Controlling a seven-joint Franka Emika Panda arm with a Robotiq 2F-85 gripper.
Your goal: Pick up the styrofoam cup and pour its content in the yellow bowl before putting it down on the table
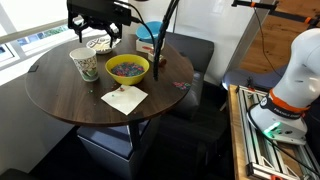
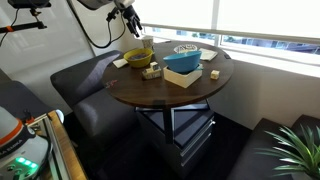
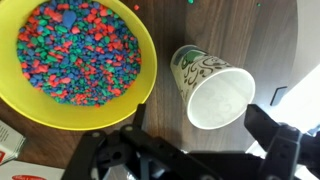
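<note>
I should lower my gripper onto the rim of the styrofoam cup (image 1: 84, 64) at the side by the yellow bowl (image 1: 128, 68), because its open fingers are still above the cup.
The patterned cup (image 3: 212, 92) stands upright on the dark wooden table (image 3: 235, 30), just beside the yellow bowl (image 3: 75, 55). The cup's inside looks white and empty. The bowl holds many small multicoloured pieces. My gripper (image 3: 205, 140) is open, and its two dark fingers hang above the cup on either side without touching it. In an exterior view the cup (image 1: 84, 64) sits left of the bowl (image 1: 128, 68), with the gripper (image 1: 106, 30) raised over the table (image 1: 60, 95). The bowl (image 2: 138, 58) and gripper (image 2: 130, 22) also show in an exterior view.
A white napkin (image 1: 124, 98) lies in front of the bowl. A shallow white patterned dish (image 1: 100, 45) and a blue bowl (image 2: 182, 62) stand further back. Small wooden blocks (image 2: 150, 72) lie on the table. Dark seats surround it, and a window runs along one side.
</note>
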